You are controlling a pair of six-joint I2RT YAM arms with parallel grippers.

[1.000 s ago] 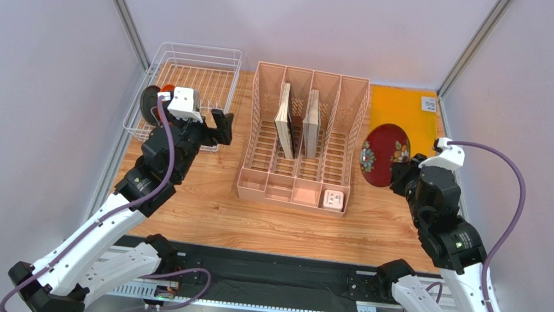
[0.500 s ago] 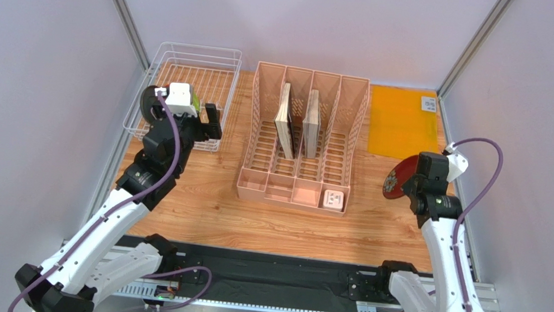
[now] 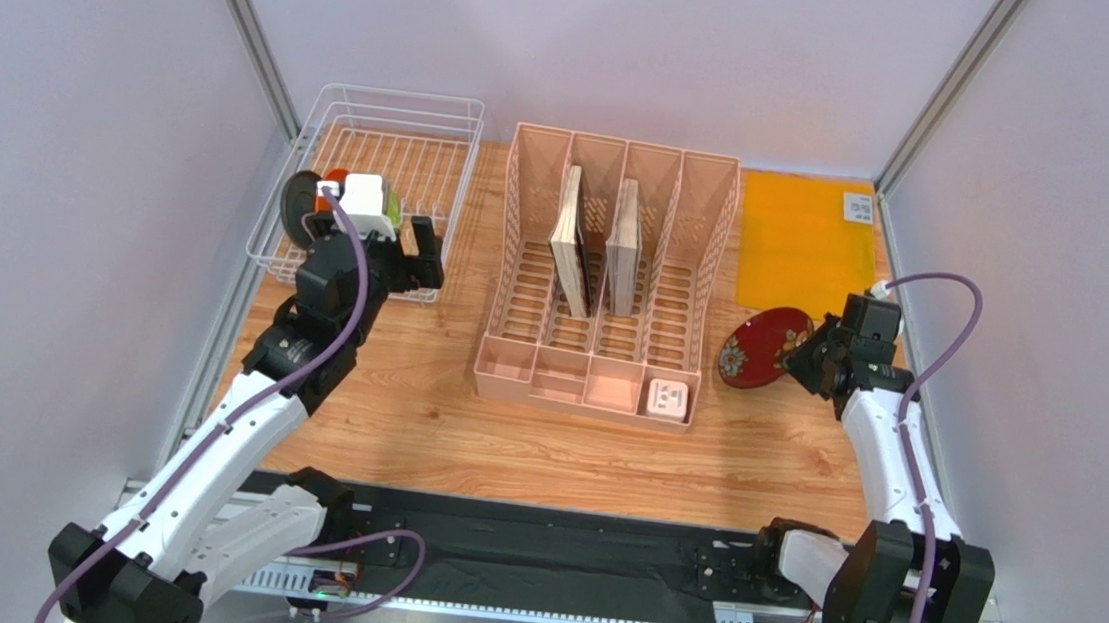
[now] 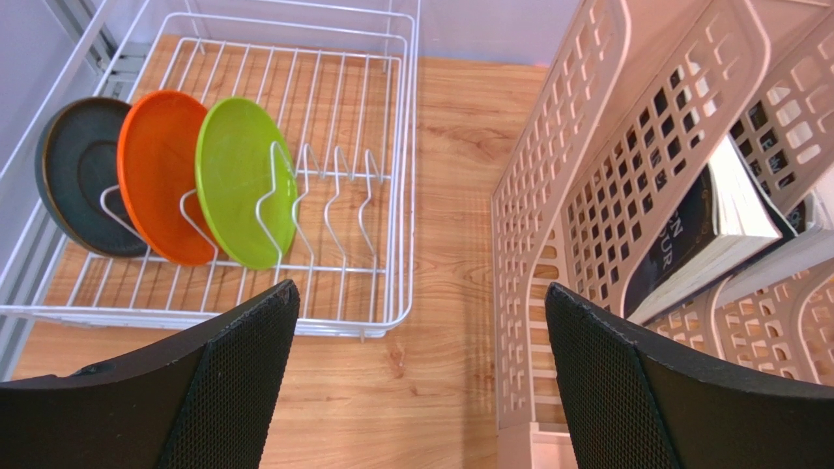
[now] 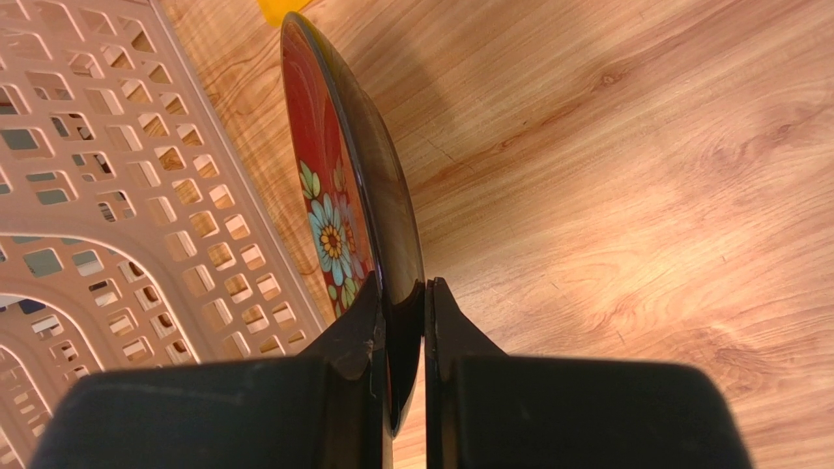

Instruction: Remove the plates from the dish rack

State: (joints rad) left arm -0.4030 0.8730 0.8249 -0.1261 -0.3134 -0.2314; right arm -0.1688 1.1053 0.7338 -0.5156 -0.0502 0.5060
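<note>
My right gripper lowers the red floral plate next onto the bare wood (image 3: 767,397) beside the pink organiser and releases it, since that spot lies clear below the gripper.
The white wire dish rack (image 3: 382,113) (image 4: 403,147) stands at the far left. Three plates stand upright in its near slots: dark slate blue (image 4: 73,176), orange (image 4: 157,176) and lime green (image 4: 240,176). My left gripper (image 3: 424,255) (image 4: 421,288) hangs open above the rack's near right corner, nothing between its fingers. The dark red floral plate (image 3: 758,348) (image 5: 338,195) is held tilted, face up, over the wood just right of the pink organiser. My right gripper (image 3: 811,352) (image 5: 403,288) is shut on its rim.
A pink slotted organiser (image 3: 601,278) (image 4: 587,186) fills the table's middle, with two books (image 3: 571,245) leaning in its slots and a white block (image 3: 666,398) in its front tray. An orange mat (image 3: 800,243) lies at the far right. Walls close both sides.
My right arm has carried the red plate off the orange mat, toward the near side and down, bringing it face up beside the organiser. The left gripper has shifted only slightly and stays open.
</note>
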